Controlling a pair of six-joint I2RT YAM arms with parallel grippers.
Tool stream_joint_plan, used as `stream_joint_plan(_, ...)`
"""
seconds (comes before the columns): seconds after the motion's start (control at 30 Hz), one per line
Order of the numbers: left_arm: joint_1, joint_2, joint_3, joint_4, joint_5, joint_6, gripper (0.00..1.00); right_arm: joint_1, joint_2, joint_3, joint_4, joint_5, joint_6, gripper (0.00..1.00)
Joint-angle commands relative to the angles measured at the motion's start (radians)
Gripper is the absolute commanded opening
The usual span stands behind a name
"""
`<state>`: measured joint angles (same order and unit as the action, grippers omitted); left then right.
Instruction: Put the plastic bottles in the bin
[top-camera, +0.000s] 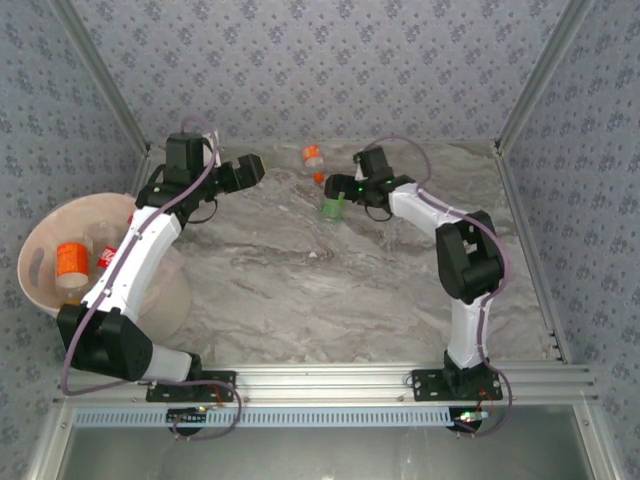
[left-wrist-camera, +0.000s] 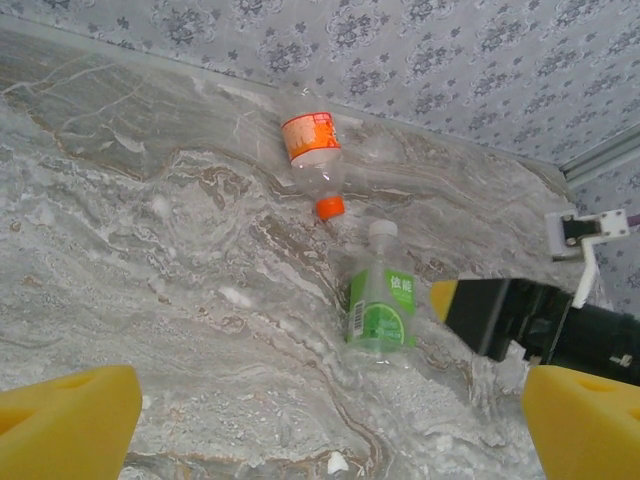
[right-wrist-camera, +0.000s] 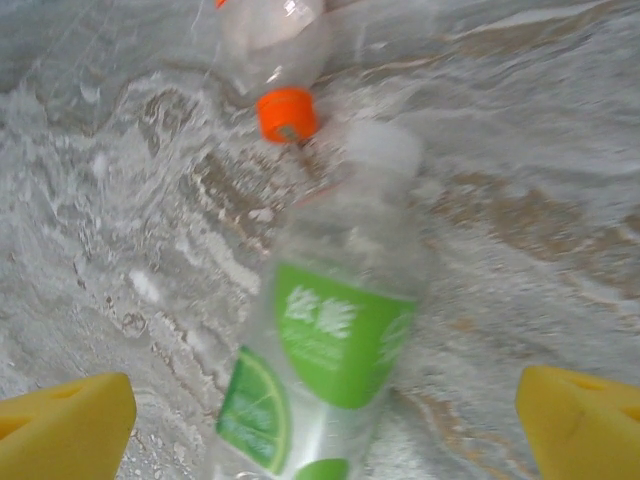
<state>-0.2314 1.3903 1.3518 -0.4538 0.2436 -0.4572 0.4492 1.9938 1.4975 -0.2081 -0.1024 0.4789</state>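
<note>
The clear bottle lies at an angle below my right gripper. Next I will turn my right gripper in line with the bottle and move down and back onto its green lime label (top-camera: 332, 209) (right-wrist-camera: 318, 372).
A clear bottle with a green lime label and white cap (top-camera: 333, 207) (left-wrist-camera: 380, 305) (right-wrist-camera: 330, 330) lies on the marble table. My right gripper (top-camera: 341, 195) (right-wrist-camera: 320, 430) hovers over it, open, its yellow fingers (right-wrist-camera: 60, 425) wide on either side and not touching it. Just beyond lies an orange-capped bottle with an orange label (top-camera: 313, 158) (left-wrist-camera: 312, 150) (right-wrist-camera: 285, 112). My left gripper (top-camera: 254, 168) (left-wrist-camera: 325, 430) is open and empty, left of both bottles. The pale pink bin (top-camera: 35, 285) stands at the left edge with an orange-labelled bottle (top-camera: 70, 258) and other clear ones inside.
The patterned back wall (top-camera: 330, 70) runs close behind the orange-label bottle. A metal corner post (top-camera: 535, 80) rises at the far right. The right arm's black gripper body (left-wrist-camera: 500, 315) sits right beside the green bottle in the left wrist view.
</note>
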Motion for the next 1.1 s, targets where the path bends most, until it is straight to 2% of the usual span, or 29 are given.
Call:
stream_joint_plan(0.0, -0.005, -0.017, -0.01, -0.011, 0.006, -0.004, 0.98, 0.045, 0.079, 0.056, -0.03, 0.147, 0.027, 1.0)
stream_joint_plan(0.1, -0.005, -0.016, -0.009, -0.022, 0.0, 0.001, 0.98, 0.082, 0.137, 0.122, -0.119, 0.265, 0.082, 1.0)
stream_joint_plan(0.23, -0.005, -0.014, -0.011, -0.026, -0.004, 0.004, 0.98, 0.114, 0.178, 0.148, -0.189, 0.304, 0.117, 0.97)
stream_joint_plan(0.53, -0.005, -0.001, -0.01, -0.027, 0.005, -0.003, 0.98, 0.129, 0.14, 0.046, -0.11, 0.286, 0.1, 0.73)
stream_joint_plan(0.77, -0.007, -0.003, -0.012, -0.028, 0.038, -0.015, 0.98, 0.126, -0.016, -0.146, 0.069, 0.227, 0.025, 0.56)
stream_joint_plan(1.07, -0.044, -0.013, -0.038, 0.044, 0.12, -0.044, 0.98, 0.113, -0.276, -0.389, 0.178, 0.143, -0.066, 0.51)
